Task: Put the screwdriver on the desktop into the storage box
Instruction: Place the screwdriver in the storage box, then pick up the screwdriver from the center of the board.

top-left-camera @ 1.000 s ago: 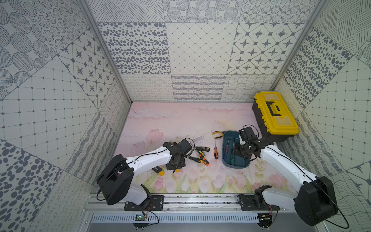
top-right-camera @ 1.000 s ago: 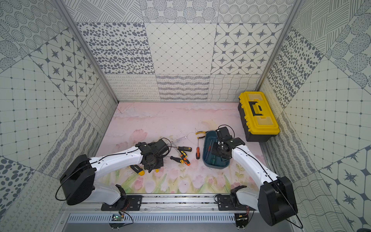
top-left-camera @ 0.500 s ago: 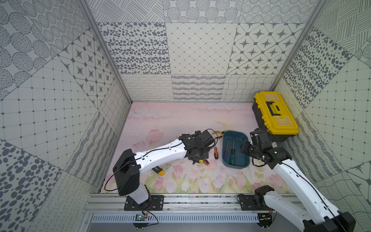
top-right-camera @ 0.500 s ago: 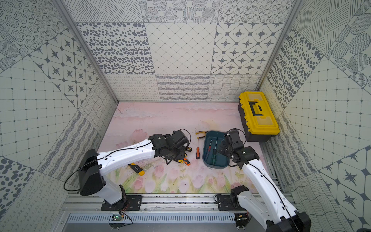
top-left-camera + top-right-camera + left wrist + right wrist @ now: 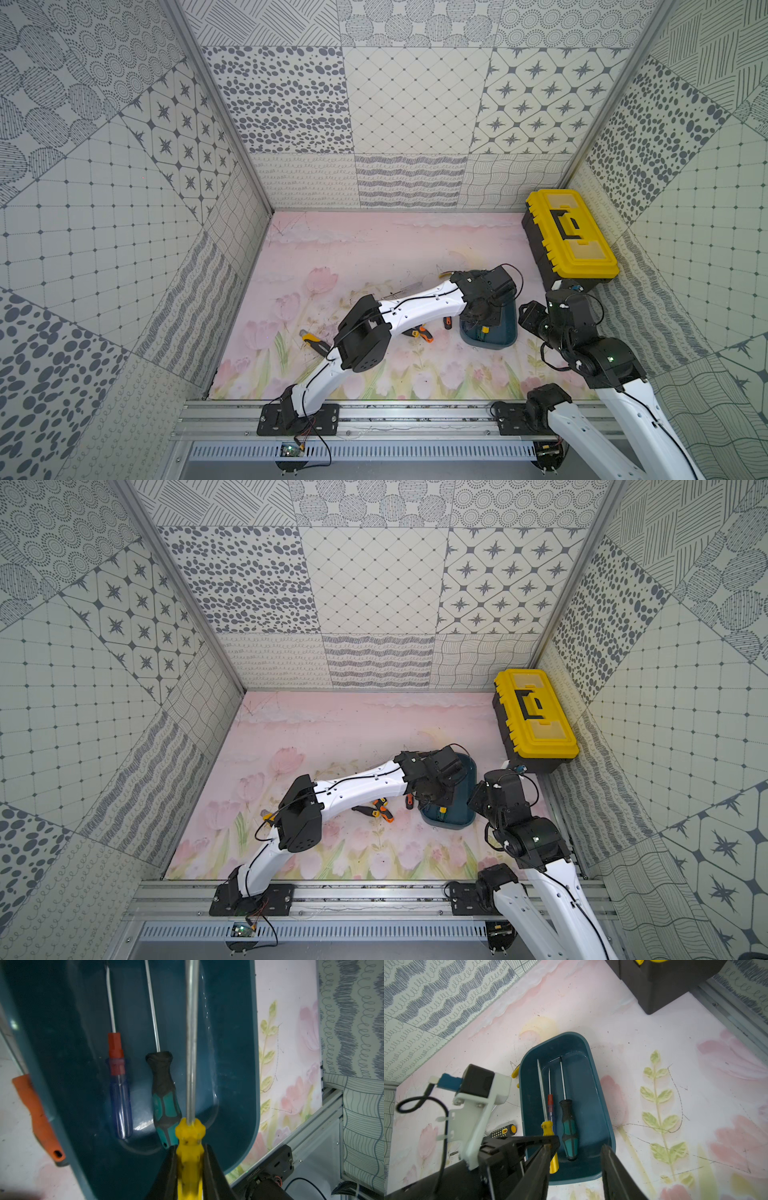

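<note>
My left gripper moves down into the storage box (image 5: pixel 490 343) next and releases the screwdriver's yellow handle beside the teal and black screwdriver. The storage box's bottom is still bare there.
My left gripper (image 5: pixel 190 1147) is shut on the yellow handle of a long-shafted screwdriver (image 5: pixel 191 1043). It holds it low over the dark teal storage box (image 5: pixel 234 1064), shaft lengthwise along the box. Two more screwdrivers lie in the box, one blue and red (image 5: pixel 120 1095), one teal and black (image 5: pixel 164 1097). In both top views the left gripper (image 5: pixel 482 320) covers much of the box (image 5: pixel 490 343) (image 5: pixel 453 818). My right gripper (image 5: pixel 576 1147) is open and empty, raised just off the box's near right side (image 5: pixel 527 318). The pink tulip desktop (image 5: pixel 353 257) lies below.
Loose screwdrivers lie on the desktop left of the box: an orange-and-black pair (image 5: pixel 422 332), a small orange one (image 5: pixel 448 322) and a yellow-and-black one (image 5: pixel 311 338). A black toolbox with a yellow lid (image 5: pixel 569 237) stands at the back right. Yellow plier handles (image 5: pixel 515 1074) lie beside the box's far end.
My left arm has swung right from the middle of the desktop to over the storage box, gripper still shut. My right arm has drawn back from the box, to the right and upward.
</note>
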You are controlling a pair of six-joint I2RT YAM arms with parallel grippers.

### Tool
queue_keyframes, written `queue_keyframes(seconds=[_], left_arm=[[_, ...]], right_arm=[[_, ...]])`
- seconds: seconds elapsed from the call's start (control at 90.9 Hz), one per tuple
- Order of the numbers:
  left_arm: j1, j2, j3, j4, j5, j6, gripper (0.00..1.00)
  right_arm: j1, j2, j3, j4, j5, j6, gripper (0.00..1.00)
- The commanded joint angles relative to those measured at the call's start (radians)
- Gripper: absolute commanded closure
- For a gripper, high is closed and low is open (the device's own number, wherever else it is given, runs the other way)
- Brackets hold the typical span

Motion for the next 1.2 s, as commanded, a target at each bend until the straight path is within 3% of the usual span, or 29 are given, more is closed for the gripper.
queue_keyframes(seconds=[0.0,0.363,0.561,0.671,0.792,0.869,1.079,1.189], left_arm=[[-0.004,0.110,0.122,-0.125,0.007,0.056,0.84],[0.005,0.141,0.135,-0.175,-0.067,0.055,0.80],[0.014,0.138,0.133,-0.168,-0.047,0.047,0.68],[0.018,0.122,0.134,-0.158,-0.051,0.052,0.56],[0.026,0.083,0.123,-0.161,-0.069,0.041,0.54],[0.033,-0.005,0.052,-0.114,-0.105,0.022,0.54],[0.093,-0.343,-0.334,0.152,-0.159,-0.088,0.56],[0.150,-0.487,-0.512,0.208,-0.182,-0.143,0.57]], right_arm=[[-0.004,0.007,-0.022,0.001,-0.019,0.032,0.56],[-0.004,0.029,-0.030,-0.002,-0.016,0.022,0.56],[-0.004,0.056,-0.023,-0.003,-0.009,0.010,0.56],[-0.004,0.069,-0.018,-0.003,-0.008,0.002,0.55],[-0.004,0.088,-0.008,-0.001,-0.015,-0.011,0.55],[-0.004,0.105,0.005,0.001,-0.023,-0.028,0.56],[-0.003,0.182,0.038,0.038,-0.091,-0.099,0.56],[-0.002,0.248,0.046,0.075,-0.173,-0.115,0.57]])
